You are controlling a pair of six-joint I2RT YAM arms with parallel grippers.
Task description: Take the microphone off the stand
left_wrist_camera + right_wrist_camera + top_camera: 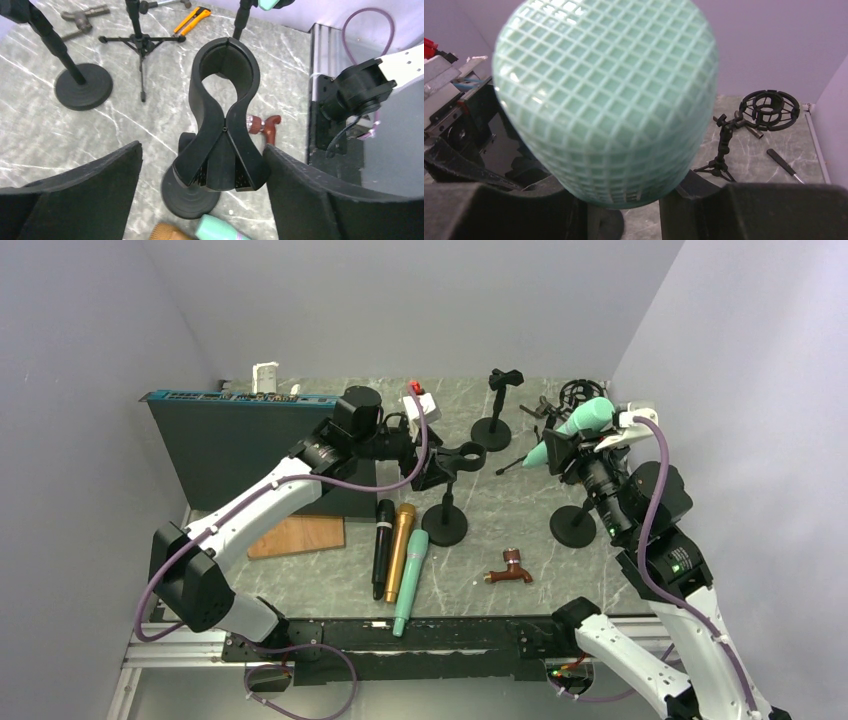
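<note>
The tabletop between the middle stand and the tap is clear below, to the left in the top view, so the robot's right gripper should next lower the microphone there and let it go.
A teal microphone [575,428] with a mesh head [609,100] sits tilted above the right stand's round base [573,526]. My right gripper [560,455] is shut on its body; in the right wrist view the gripper [624,200] has a finger on each side under the head. The stand's clip is hidden, so I cannot tell whether the microphone still sits in it. My left gripper [432,468] is open around the levers of the empty black clip [227,115] of the middle stand [444,524]. Its right finger [320,200] touches the clip.
Black [383,545], gold [400,550] and teal [411,582] microphones lie side by side near the front edge. A brown tap [510,570], a wooden board [297,536], a dark box [250,445], a third stand [494,408], a shock mount [771,109] and a small tripod [721,150] are around.
</note>
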